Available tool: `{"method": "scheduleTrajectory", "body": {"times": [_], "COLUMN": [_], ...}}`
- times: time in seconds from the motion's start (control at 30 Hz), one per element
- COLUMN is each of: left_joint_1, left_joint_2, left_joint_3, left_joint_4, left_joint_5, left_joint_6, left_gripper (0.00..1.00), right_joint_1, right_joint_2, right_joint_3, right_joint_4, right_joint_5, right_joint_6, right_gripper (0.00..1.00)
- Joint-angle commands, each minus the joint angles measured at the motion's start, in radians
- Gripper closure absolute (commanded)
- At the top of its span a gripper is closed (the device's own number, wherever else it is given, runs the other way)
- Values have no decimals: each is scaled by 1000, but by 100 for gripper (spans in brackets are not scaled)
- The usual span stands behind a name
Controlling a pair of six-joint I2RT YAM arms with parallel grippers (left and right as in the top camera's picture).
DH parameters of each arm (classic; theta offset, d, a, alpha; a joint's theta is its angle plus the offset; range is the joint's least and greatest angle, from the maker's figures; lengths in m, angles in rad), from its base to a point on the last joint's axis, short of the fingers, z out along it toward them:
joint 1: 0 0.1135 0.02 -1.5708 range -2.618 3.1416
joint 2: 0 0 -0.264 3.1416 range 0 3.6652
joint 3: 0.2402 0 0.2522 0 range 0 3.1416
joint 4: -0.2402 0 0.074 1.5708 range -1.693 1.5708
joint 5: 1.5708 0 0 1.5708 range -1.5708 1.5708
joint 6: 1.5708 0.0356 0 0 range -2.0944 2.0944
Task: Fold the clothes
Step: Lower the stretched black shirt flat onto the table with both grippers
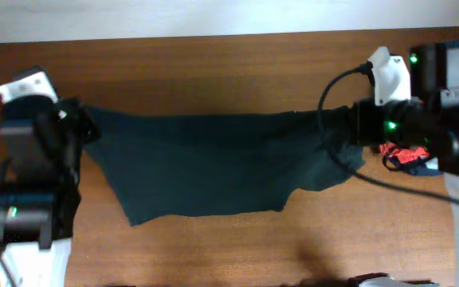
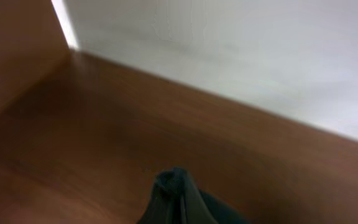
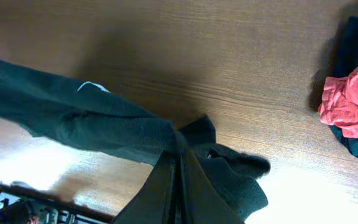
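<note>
I will next move my right gripper down and away from my base toward the white wall, bringing it slightly toward my left gripper.
The clothes, a dark green T-shirt (image 1: 213,163), hang stretched sideways between my two grippers over the brown table (image 1: 213,64). My left gripper (image 1: 86,129) is shut on the shirt's left end. In the left wrist view only a small bunch of dark fabric (image 2: 171,180) shows at the closed fingertips of that gripper (image 2: 180,202). My right gripper (image 1: 331,131) is shut on the right end. In the right wrist view the shirt (image 3: 92,124) gathers into the closed right gripper (image 3: 179,163), and a small white label (image 3: 92,86) shows on the cloth.
A red garment (image 1: 405,153) lies on a dark navy one at the table's right edge, beside my right arm. Both show in the right wrist view, the red one (image 3: 353,99) over the navy one (image 3: 356,37). A white wall (image 2: 260,56) runs behind the table.
</note>
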Motion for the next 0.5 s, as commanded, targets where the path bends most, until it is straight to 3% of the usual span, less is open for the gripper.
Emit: {"method": "scheduleTrajectory", "body": {"times": [0.0,0.47], "left_joint_1": [2,2], "left_joint_2": [84,359], "left_joint_3": [7,7], "left_joint_4": [4,160], "left_joint_5": [8,7], "left_joint_6": [-44,-43], "left_gripper": [99,99], "right_joint_1": [-1,-1], "right_joint_2": [73,394], "right_joint_3": [13,13], "right_joint_4": [22,209], "right_joint_5": [28,27], "right_joint_6": [-4,-10], "right_gripper": [96,96]}}
